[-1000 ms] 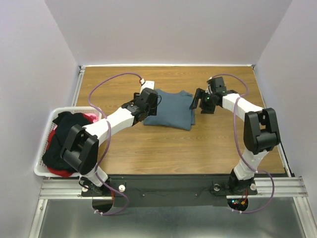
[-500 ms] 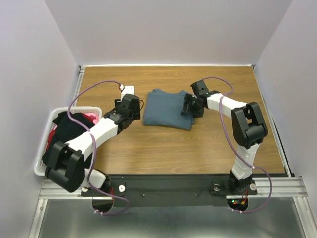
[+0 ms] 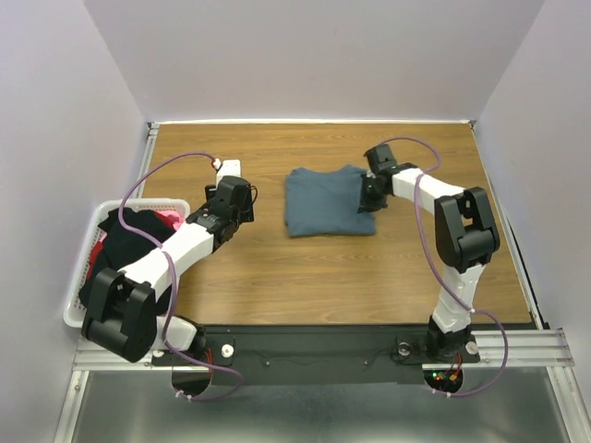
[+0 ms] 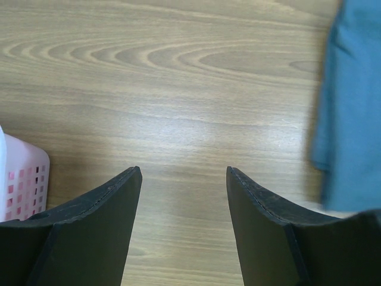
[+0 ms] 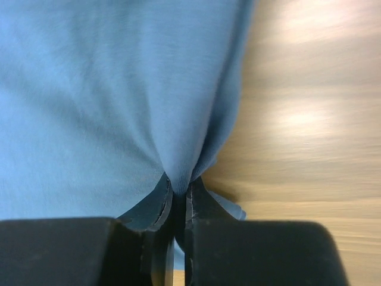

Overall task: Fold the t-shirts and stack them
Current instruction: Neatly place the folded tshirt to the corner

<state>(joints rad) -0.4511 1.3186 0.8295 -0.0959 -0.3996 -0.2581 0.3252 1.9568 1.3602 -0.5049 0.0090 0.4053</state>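
Observation:
The folded shirt is at the table's middle. My right gripper should drag it outward and to the right in the top view, toward the table's bare far corner (image 3: 436, 155).
A folded slate blue-grey t-shirt (image 3: 323, 201) lies on the wooden table (image 3: 314, 277), a little behind its middle. My right gripper (image 3: 367, 197) is shut on the shirt's right edge; in the right wrist view the blue cloth (image 5: 107, 89) bunches up between the closed fingertips (image 5: 178, 185). My left gripper (image 3: 242, 190) stands open over bare wood to the left of the shirt, with nothing between its fingers (image 4: 113, 202); the shirt's edge (image 4: 351, 113) shows at the right of that view. Black (image 3: 115, 258) and red-pink (image 3: 168, 220) t-shirts are heaped in the basket.
A white lattice basket (image 3: 81, 242) overhangs the table's left edge; its corner (image 4: 21, 179) shows in the left wrist view. Grey walls close in the table at the back and both sides. Purple cables loop over both arms.
The right gripper closed on the blue-grey shirt's right edge and drew it to the right. The left arm pulled back left, away from the shirt, still open.

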